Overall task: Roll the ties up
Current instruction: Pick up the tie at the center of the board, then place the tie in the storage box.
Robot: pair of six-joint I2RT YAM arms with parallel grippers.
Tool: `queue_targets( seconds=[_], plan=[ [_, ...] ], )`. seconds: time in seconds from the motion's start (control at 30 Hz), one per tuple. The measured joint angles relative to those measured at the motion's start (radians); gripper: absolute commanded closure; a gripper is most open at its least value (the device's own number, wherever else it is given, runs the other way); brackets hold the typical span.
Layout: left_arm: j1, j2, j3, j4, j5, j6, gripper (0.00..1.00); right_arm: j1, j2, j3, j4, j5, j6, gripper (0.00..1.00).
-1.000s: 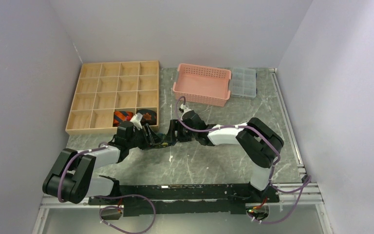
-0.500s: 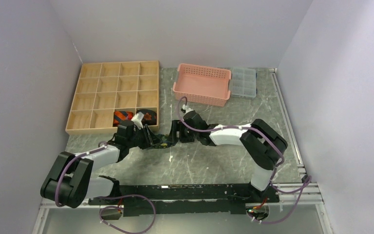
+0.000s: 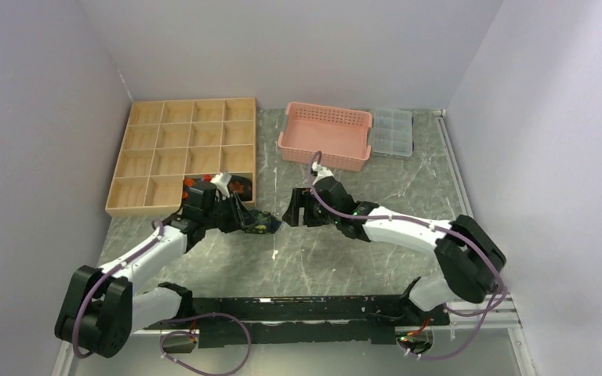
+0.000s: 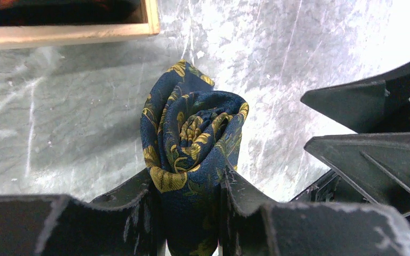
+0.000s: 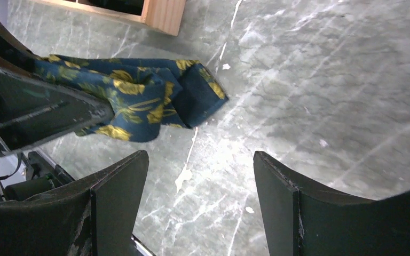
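The tray's basket-side section beyond the filled ones stands empty, so the left gripper will lift outward over the tray, then lower and release the roll in that section.
A dark blue tie with yellow-green floral print (image 4: 192,133) is wound into a roll, and my left gripper (image 4: 189,178) is shut on it, one finger on each side. From above, the rolled tie (image 3: 261,225) sits in front of the wooden tray's near right corner, with the left gripper (image 3: 249,222) on it. My right gripper (image 3: 296,211) stands open just right of the roll, apart from it. In the right wrist view the tie (image 5: 139,96) lies left of the right gripper (image 5: 200,160), which has only bare table between its fingers. Orange bits of other ties (image 3: 240,185) show in the tray.
The wooden compartment tray (image 3: 165,149) fills the back left, its corner (image 4: 85,33) just beyond the roll. A pink basket (image 3: 325,135) and a clear plastic organiser (image 3: 392,131) stand at the back. White specks dot the marble table (image 3: 321,258).
My left gripper has closed on the rolled floral tie. The right gripper has drawn back to the right, with its arm swung outward.
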Motion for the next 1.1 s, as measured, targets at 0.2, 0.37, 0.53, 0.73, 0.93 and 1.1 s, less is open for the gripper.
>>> queue_targets(
  seconds=[0.2, 0.37, 0.53, 0.73, 0.93, 1.1],
  plan=[
    [-0.009, -0.036, 0.145, -0.205, -0.06, 0.042, 0.97, -0.006, -0.126, -0.066, -0.028, 0.055, -0.018, 0.23],
    [-0.014, -0.043, 0.302, -0.391, -0.126, 0.092, 0.97, -0.026, -0.177, -0.114, -0.047, 0.066, -0.024, 0.23],
    [-0.014, -0.037, 0.467, -0.527, -0.179, 0.145, 0.97, -0.044, -0.229, -0.15, -0.054, 0.066, -0.028, 0.22],
    [-0.013, 0.076, 0.726, -0.617, -0.217, 0.217, 0.97, -0.061, -0.252, -0.156, -0.051, 0.064, -0.035, 0.22],
    [0.054, 0.298, 0.937, -0.614, -0.171, 0.274, 0.97, -0.071, -0.206, -0.147, -0.045, 0.056, -0.034, 0.22],
    [0.173, 0.475, 1.007, -0.574, -0.061, 0.316, 0.97, -0.071, -0.192, -0.135, -0.042, 0.054, -0.035, 0.22]
  ],
)
